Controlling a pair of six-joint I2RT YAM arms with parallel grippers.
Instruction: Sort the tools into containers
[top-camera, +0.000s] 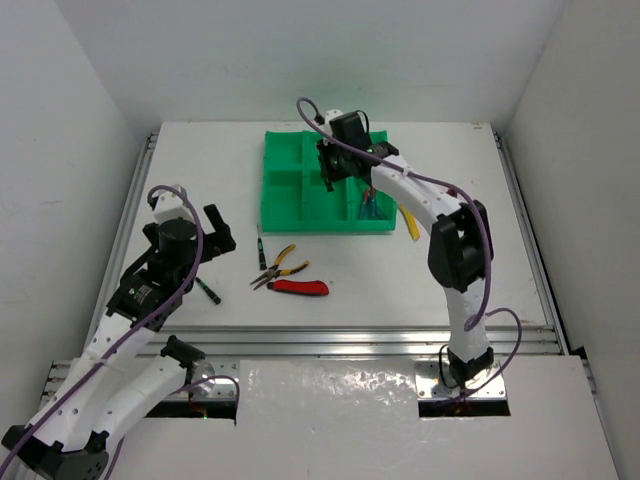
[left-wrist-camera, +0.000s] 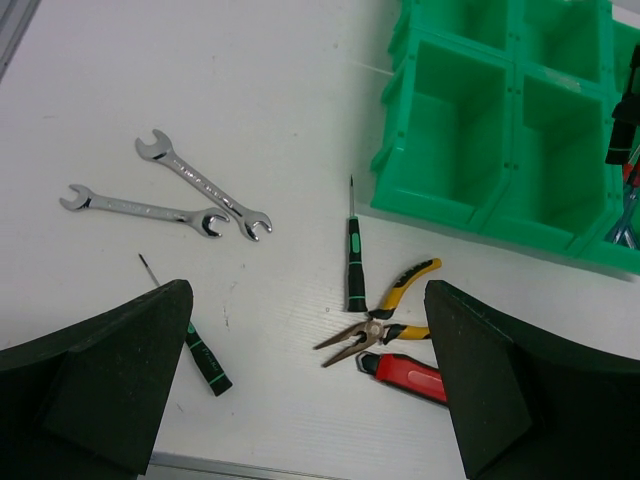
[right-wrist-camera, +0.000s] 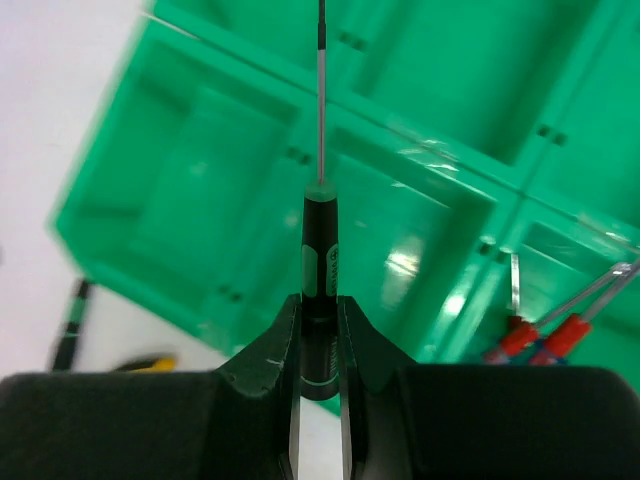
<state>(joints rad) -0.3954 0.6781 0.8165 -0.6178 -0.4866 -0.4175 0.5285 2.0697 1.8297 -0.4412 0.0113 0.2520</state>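
My right gripper will go outward and toward the right in the top view, over the tray's far corner section, as thin tools (right-wrist-camera: 545, 333) occupy the near one.
The green tray (top-camera: 290, 185) lies at the far middle of the table. My right gripper (top-camera: 335, 168) hangs over it, shut on a black and green screwdriver (right-wrist-camera: 320, 262) whose thin shaft points out over the compartments (right-wrist-camera: 230, 210). Several thin tools (right-wrist-camera: 545, 333) lie in a near right compartment. My left gripper (left-wrist-camera: 310, 400) is open and empty above the table. Below it lie yellow-handled pliers (left-wrist-camera: 385, 318), a red utility knife (left-wrist-camera: 412, 377), two black and green screwdrivers (left-wrist-camera: 354, 262) (left-wrist-camera: 203, 358) and two silver wrenches (left-wrist-camera: 205, 185) (left-wrist-camera: 150, 209).
A yellow utility knife (top-camera: 408, 222) lies against the tray's right side. In the top view the pliers (top-camera: 278, 265), red knife (top-camera: 298, 287) and screwdrivers (top-camera: 262, 248) sit in front of the tray. An aluminium rail (top-camera: 350, 340) edges the near side of the table.
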